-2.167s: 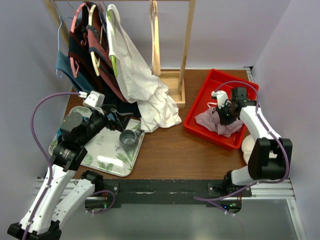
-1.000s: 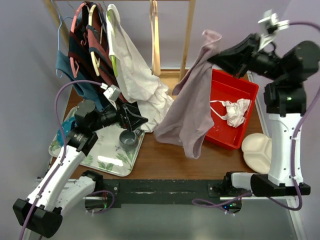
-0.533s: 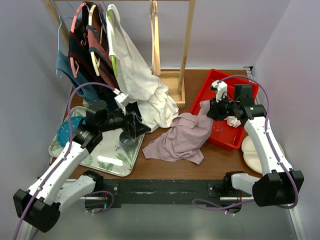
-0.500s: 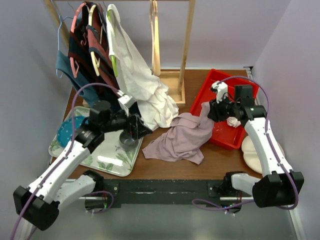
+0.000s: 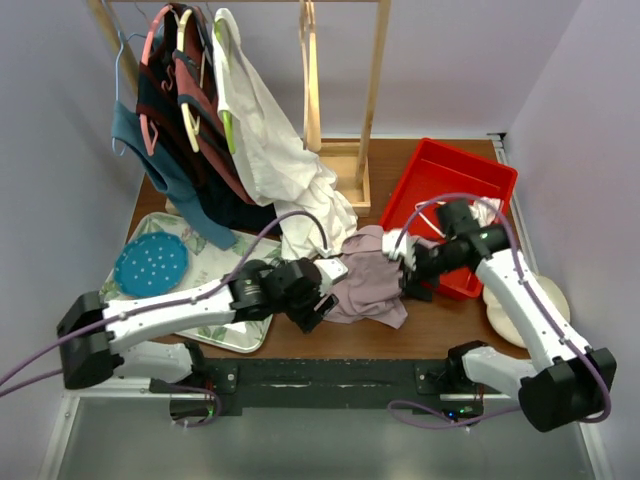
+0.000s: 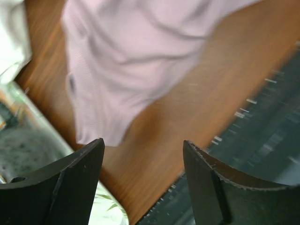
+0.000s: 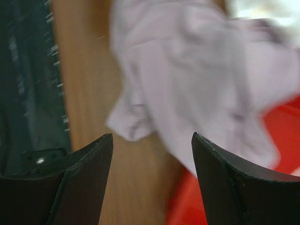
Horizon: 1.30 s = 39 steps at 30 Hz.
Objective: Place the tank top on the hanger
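Observation:
Next, my right gripper moves down and back onto the tank top's near corner [image 5: 396, 317] [image 7: 130, 125], below it and nearer my base, since that corner juts onto bare wood.
The mauve-pink tank top [image 5: 368, 282] lies crumpled on the wooden table just left of the red bin [image 5: 470, 178]. My left gripper [image 5: 318, 304] hovers at its near-left edge, open. In the left wrist view bare table, the tray's corner and the dark front rail show between the fingers [image 6: 65, 187], and the tank top [image 6: 136, 61] lies beyond them. My right gripper [image 5: 408, 282] is at its right edge, open and holding nothing. The right wrist view shows the tank top [image 7: 201, 70] ahead of the gripper [image 7: 152, 154]. The pale wooden hanger [image 5: 311, 90] hangs on the rack at the back.
A big white shirt [image 5: 290, 170] and dark clothes hang at the back left. A floral tray [image 5: 215, 335] with a blue plate [image 5: 151, 265] lies under my left arm. The bin holds a small white-and-pink garment [image 5: 486, 210]. A cream object [image 5: 550, 302] sits at the right edge.
The right gripper laid the tank top on the table, opened and let it go, then moved toward the front. The left arm swung right, off the tray, to the tank top's left edge.

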Motion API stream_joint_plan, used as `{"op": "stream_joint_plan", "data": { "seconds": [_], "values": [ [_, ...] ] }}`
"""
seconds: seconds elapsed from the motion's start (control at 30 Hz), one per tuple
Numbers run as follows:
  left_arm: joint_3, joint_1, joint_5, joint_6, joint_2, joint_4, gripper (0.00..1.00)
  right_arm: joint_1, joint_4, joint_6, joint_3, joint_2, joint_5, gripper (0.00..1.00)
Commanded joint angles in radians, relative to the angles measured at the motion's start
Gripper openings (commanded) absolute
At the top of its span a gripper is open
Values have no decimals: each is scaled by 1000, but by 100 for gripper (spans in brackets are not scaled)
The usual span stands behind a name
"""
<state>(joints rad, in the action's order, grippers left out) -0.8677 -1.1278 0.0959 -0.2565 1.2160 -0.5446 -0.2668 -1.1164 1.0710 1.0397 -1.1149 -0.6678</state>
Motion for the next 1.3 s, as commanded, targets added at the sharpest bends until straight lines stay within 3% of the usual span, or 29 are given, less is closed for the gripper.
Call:
{"op": "stream_joint_plan", "data": {
  "seconds": [0.0,0.47,0.53,0.57,0.63,0.67,0.73,0.83,0.9,1.03,1.13,1.27],
  "values": [
    [-59,-26,324,-138,156,-52,73,-146,107,38,-168,75,117,71],
    [-13,-43,401,-246,343,20,70,-338,437,-23,-451,1,369,66],
    [7,-41,390,-265,344,37,63,-341,483,-34,-460,-23,381,65],
    [15,-41,384,-286,344,44,55,-342,493,-36,-467,-31,381,64],
    [39,-40,364,-303,346,70,48,-344,520,-39,-477,-49,381,57],
    [47,-40,357,-317,349,80,39,-345,524,-39,-487,-56,379,53],
    [62,-40,337,-325,350,100,32,-348,523,-36,-491,-63,381,33],
    [68,-40,320,-322,327,106,0,-348,457,-48,-460,-43,384,10],
    [75,-40,311,-303,271,112,0,-348,368,-59,-399,10,387,1],
    [41,-40,286,-235,116,94,0,-348,187,-92,-219,81,389,0],
    [-48,-38,288,-185,-36,42,0,-348,25,-94,-6,70,405,0],
    [-213,-32,300,-92,-224,-6,0,-348,-181,-49,398,12,395,0]
  ]
}}
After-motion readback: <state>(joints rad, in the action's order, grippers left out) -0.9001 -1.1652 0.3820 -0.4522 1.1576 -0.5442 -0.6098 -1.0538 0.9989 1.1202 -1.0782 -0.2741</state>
